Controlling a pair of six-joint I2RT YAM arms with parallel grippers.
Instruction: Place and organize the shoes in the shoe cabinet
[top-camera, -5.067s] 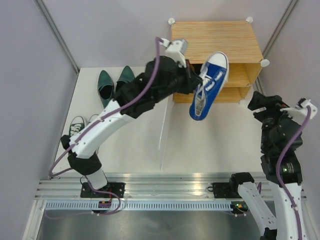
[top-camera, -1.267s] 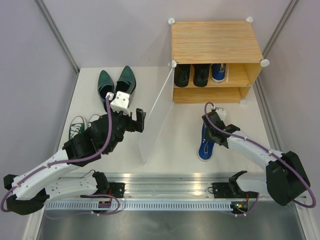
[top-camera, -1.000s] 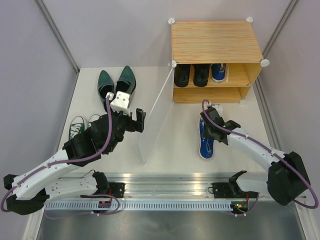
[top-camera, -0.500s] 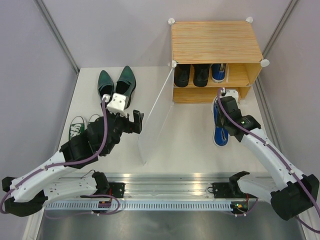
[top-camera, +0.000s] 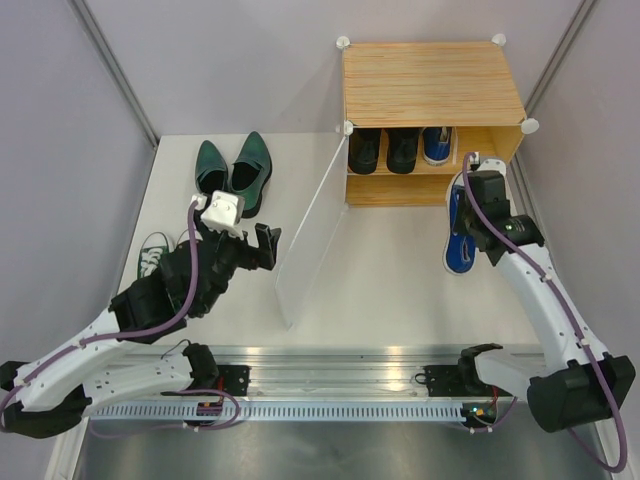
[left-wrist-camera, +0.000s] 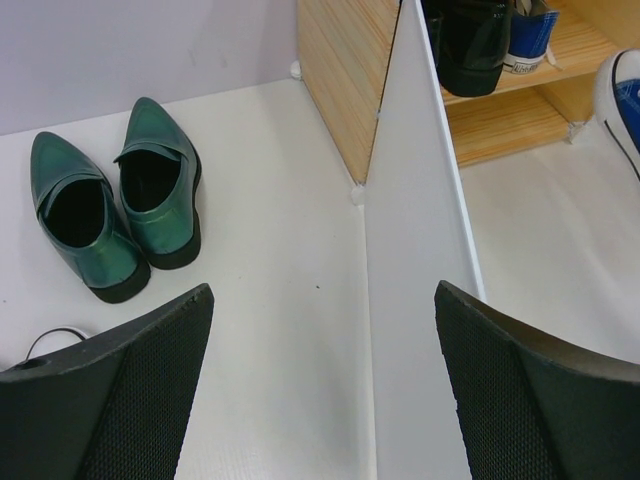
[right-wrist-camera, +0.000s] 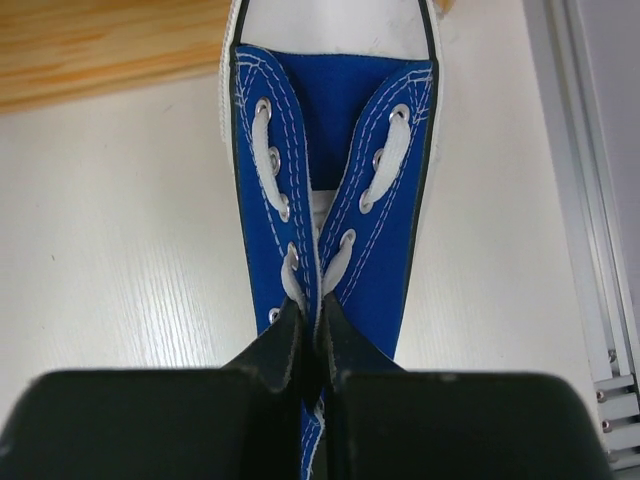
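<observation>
My right gripper moves up and outward next to release the sneaker on the upper shelf's empty end (top-camera: 468, 145), which lies outward of my gripper beside the matching sneaker.
My right gripper (top-camera: 478, 222) (right-wrist-camera: 312, 318) is shut on the tongue and white laces of a blue canvas sneaker (top-camera: 457, 238) (right-wrist-camera: 385, 255). Its white toe points at the lower shelf of the wood-grain shoe cabinet (top-camera: 430, 80), near its right end. The upper shelf holds two black dress shoes (top-camera: 383, 148) and another blue sneaker (top-camera: 437, 145). My left gripper (top-camera: 266, 243) (left-wrist-camera: 322, 300) stands open and empty beside the swung-out translucent door panel (top-camera: 310, 230) (left-wrist-camera: 415, 250). Two dark green pointed shoes (top-camera: 232, 168) (left-wrist-camera: 110, 205) lie at the back left.
Green white-toed sneakers (top-camera: 153, 253) lie at the table's left edge, partly hidden by my left arm. Grey walls close in both sides. A metal rail (top-camera: 330, 385) runs along the near edge.
My right arm has taken over the blue sneaker from my left gripper and carried it back and right, to just in front of the cabinet. My left arm has drawn back far to the left.
</observation>
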